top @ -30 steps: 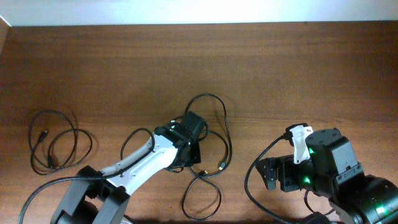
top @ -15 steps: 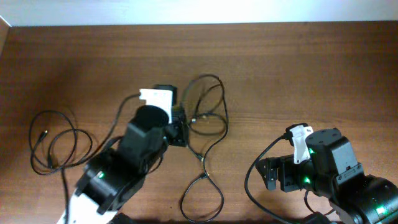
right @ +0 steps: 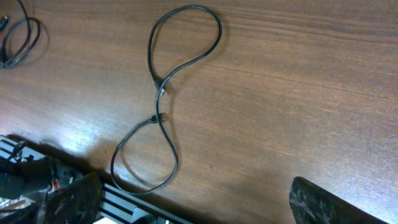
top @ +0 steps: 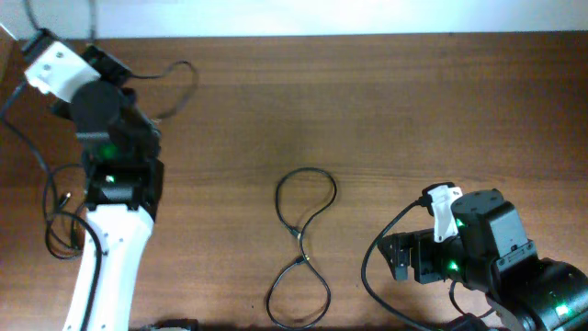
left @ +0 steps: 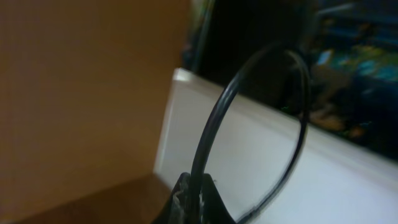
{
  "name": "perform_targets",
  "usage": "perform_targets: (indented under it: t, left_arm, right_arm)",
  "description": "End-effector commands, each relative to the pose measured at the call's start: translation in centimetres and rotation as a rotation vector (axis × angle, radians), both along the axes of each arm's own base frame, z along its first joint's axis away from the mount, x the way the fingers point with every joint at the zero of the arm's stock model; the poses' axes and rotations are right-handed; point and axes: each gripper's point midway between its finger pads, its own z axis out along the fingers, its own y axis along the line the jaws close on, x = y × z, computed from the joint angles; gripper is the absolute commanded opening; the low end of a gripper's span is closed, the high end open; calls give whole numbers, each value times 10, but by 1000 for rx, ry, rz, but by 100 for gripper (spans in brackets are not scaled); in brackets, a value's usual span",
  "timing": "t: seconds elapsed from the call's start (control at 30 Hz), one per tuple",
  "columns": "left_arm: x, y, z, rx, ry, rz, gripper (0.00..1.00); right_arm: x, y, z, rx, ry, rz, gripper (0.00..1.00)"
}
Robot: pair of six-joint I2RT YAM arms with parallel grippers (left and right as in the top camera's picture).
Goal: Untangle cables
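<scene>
My left gripper will next go down to the far corner of the tabletop below it and let go of the second cable there, clear of the coiled third cable.
One black cable point(top: 304, 241) lies in a figure-eight in the middle of the table; it also shows in the right wrist view point(right: 163, 93). My left gripper point(top: 127, 85) is at the far left back corner, shut on a second cable point(top: 180, 85). That cable arcs up from the jaws in the left wrist view point(left: 214, 124), where the left gripper point(left: 198, 198) pinches it. A third cable point(top: 57, 216) lies coiled at the left edge, partly under my left arm; it also shows in the right wrist view point(right: 17, 38). My right gripper point(right: 199, 205) is open and empty at the front right.
The white wall edge point(top: 367, 18) runs along the back of the wooden table point(top: 441, 119). The left arm's white link point(top: 110, 267) spans the front left. The right arm's body point(top: 496, 257) fills the front right corner.
My left gripper has pulled one cable out of the central bundle and carried it to the back left corner. The cable left behind now lies as a figure-eight. The right arm has not moved.
</scene>
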Motion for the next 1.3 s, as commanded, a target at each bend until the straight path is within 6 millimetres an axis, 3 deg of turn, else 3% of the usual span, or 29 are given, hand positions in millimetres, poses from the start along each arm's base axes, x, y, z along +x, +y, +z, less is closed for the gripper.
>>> perform_targets:
  t: [0.0, 0.1, 0.17, 0.27, 0.3, 0.33, 0.4, 0.43, 0.47, 0.5, 0.73, 0.8, 0.87, 0.9, 0.93, 1.0, 1.03, 1.07, 1.17, 1.27]
  left_arm:
    - [8, 58, -5, 173, 103, 193, 0]
    - [17, 103, -41, 194, 214, 290, 0]
    - [34, 115, -92, 176, 383, 288, 0]
    - [54, 115, -160, 156, 598, 219, 0]
    - [61, 109, -199, 94, 680, 145, 0]
    - [68, 100, -226, 52, 733, 63, 0]
    - [77, 82, -265, -5, 816, -81, 0]
    - [78, 76, -278, -29, 843, -124, 17]
    - [79, 72, -288, -41, 864, -156, 67]
    - [77, 71, -296, -51, 892, -164, 99]
    - [63, 62, -314, -81, 993, -185, 99]
    - [71, 33, -313, -65, 1000, -283, 99]
    - [82, -37, -325, -14, 1053, -569, 99]
    - [79, -60, -332, -17, 1081, -637, 99]
    - [71, -95, -342, -23, 1133, -740, 99]
    - [43, -152, -362, -52, 1251, -919, 99]
    - [30, -170, -367, -62, 1294, -977, 99]
    - [1, -208, -377, -84, 1385, -1101, 99]
    - [-51, -265, -386, -103, 1520, -1296, 99]
    - [-93, -318, -388, -1, 1605, -1441, 99]
  right_arm:
    - [2, -3, 1, -14, -13, -10, 96]
    - [5, -6, 1, -27, -27, -23, 97]
    - [6, -5, 2, -23, -34, -23, 96]
    - [6, -5, 2, -23, -32, -23, 97]
    - [6, -5, 2, -23, -33, -23, 96]
    - [6, -5, 2, -23, -32, -23, 97]
    - [6, -5, 2, -23, -32, -23, 97]
    - [6, -5, 2, -23, -32, -23, 97]
    - [6, -5, 2, -23, -32, -23, 97]
    - [6, -5, 2, -23, -32, -23, 97]
    - [5, -4, 2, -18, -29, -18, 96]
    - [5, -4, 2, -17, -29, -19, 97]
    - [5, -4, 2, -18, -29, -18, 96]
    - [5, -4, 2, -17, -29, -19, 97]
    - [5, -4, 2, -18, -29, -18, 97]
    - [5, -4, 2, -18, -30, -19, 96]
    - [5, -4, 2, -17, -29, -18, 97]
    - [5, -4, 2, -17, -29, -18, 97]
    - [5, -4, 2, -17, -29, -18, 97]
    - [5, -4, 2, -19, -26, -18, 97]
